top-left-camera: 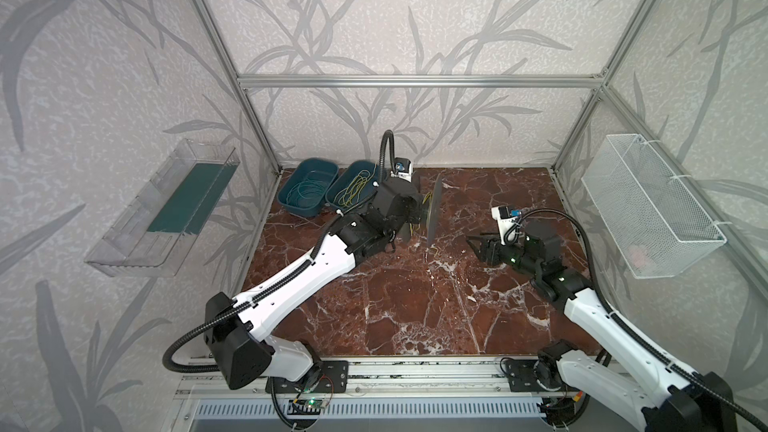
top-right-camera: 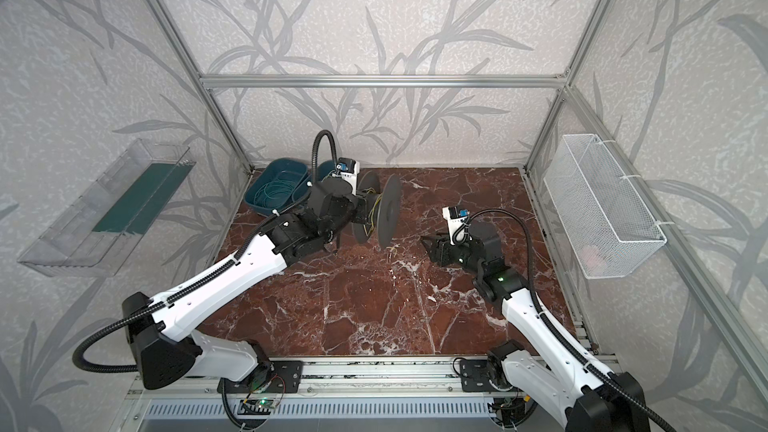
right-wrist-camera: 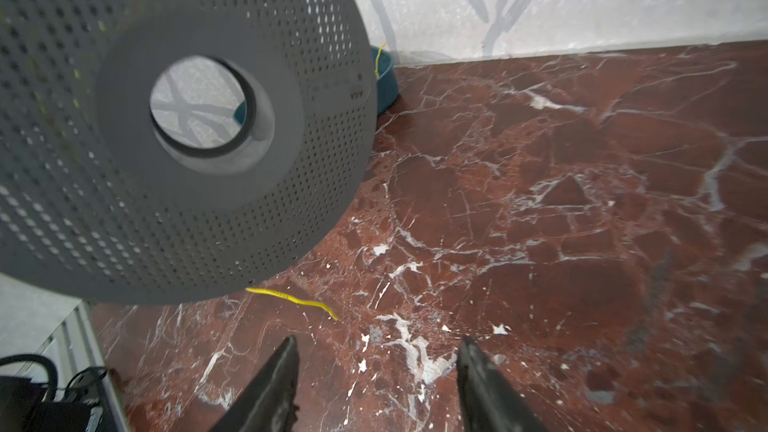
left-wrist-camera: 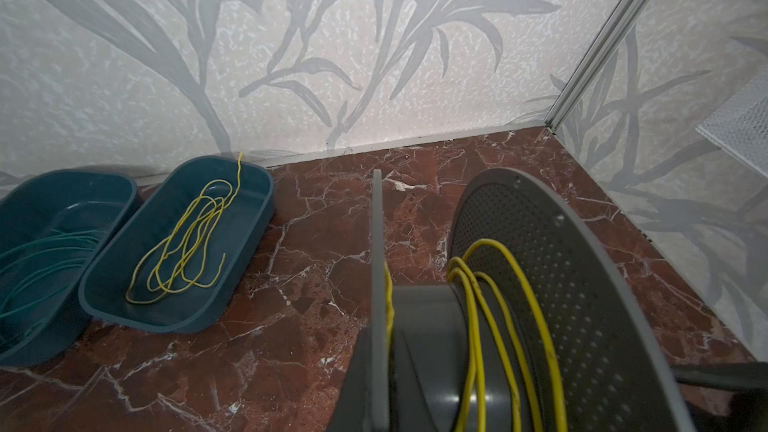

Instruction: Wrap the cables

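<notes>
The yellow cable's loose end (right-wrist-camera: 321, 307) is ahead of my open fingers, under the spool's outer rim, so my right gripper will move toward the grey spool and close on that end.
A grey perforated spool (top-left-camera: 434, 209) (top-right-camera: 388, 211) is held up over the back middle of the table. Yellow cable (left-wrist-camera: 478, 326) loops loosely round its hub. My left gripper (left-wrist-camera: 376, 351) (top-left-camera: 411, 217) is shut on the spool's thin near flange (left-wrist-camera: 377, 242). A short free end of the cable (right-wrist-camera: 291, 299) hangs in the air just below the spool's outer flange (right-wrist-camera: 187, 201). My right gripper (right-wrist-camera: 376, 340) (top-left-camera: 476, 242) is open and empty, a little short of that end. More yellow cables (left-wrist-camera: 187, 251) (top-left-camera: 353, 190) lie coiled in a teal bin (left-wrist-camera: 249, 217).
A second teal bin (top-left-camera: 307, 193) at the back left holds teal-green wires (left-wrist-camera: 41, 242). A clear tray (top-left-camera: 162, 209) hangs on the left wall and a white mesh basket (top-left-camera: 652, 209) on the right wall. Red marble tabletop (top-left-camera: 415, 305) stretches in front.
</notes>
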Controlling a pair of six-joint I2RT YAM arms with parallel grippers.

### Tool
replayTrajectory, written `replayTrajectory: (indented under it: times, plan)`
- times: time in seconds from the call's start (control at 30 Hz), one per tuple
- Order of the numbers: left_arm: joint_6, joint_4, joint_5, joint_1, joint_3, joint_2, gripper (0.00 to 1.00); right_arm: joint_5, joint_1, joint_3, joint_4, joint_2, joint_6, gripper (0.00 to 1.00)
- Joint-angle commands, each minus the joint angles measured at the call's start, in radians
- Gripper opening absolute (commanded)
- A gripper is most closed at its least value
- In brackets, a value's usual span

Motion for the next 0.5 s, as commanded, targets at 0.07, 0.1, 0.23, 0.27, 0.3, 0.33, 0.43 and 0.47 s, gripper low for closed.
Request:
replayTrajectory:
  times: [0.07, 0.1, 0.23, 0.27, 0.3, 0.33, 0.43, 0.47]
  plan:
    - [-0.114, -0.035, 0.096, 0.052, 0.096, -0.044, 0.0, -0.204, 0.002, -0.045, 0.249, 0.108, 0.017, 0.61]
    - [-0.114, -0.037, 0.1, 0.057, 0.101, -0.046, 0.0, -0.21, 0.008, -0.044, 0.265, 0.132, 0.015, 0.62]
    - [-0.132, -0.039, 0.112, 0.072, 0.108, -0.053, 0.0, -0.235, 0.018, -0.049, 0.4, 0.23, 0.061, 0.63]
    - [-0.136, -0.036, 0.119, 0.078, 0.106, -0.056, 0.0, -0.251, 0.022, -0.041, 0.422, 0.256, 0.071, 0.63]
    - [-0.141, -0.036, 0.122, 0.082, 0.105, -0.058, 0.0, -0.26, 0.031, -0.029, 0.436, 0.288, 0.073, 0.63]
    - [-0.146, -0.033, 0.127, 0.087, 0.103, -0.058, 0.0, -0.26, 0.043, -0.018, 0.445, 0.316, 0.071, 0.63]
    - [-0.155, -0.03, 0.131, 0.099, 0.1, -0.061, 0.0, -0.275, 0.067, 0.014, 0.465, 0.383, 0.075, 0.61]
    - [-0.156, -0.029, 0.133, 0.102, 0.098, -0.061, 0.0, -0.275, 0.071, 0.018, 0.468, 0.395, 0.076, 0.6]
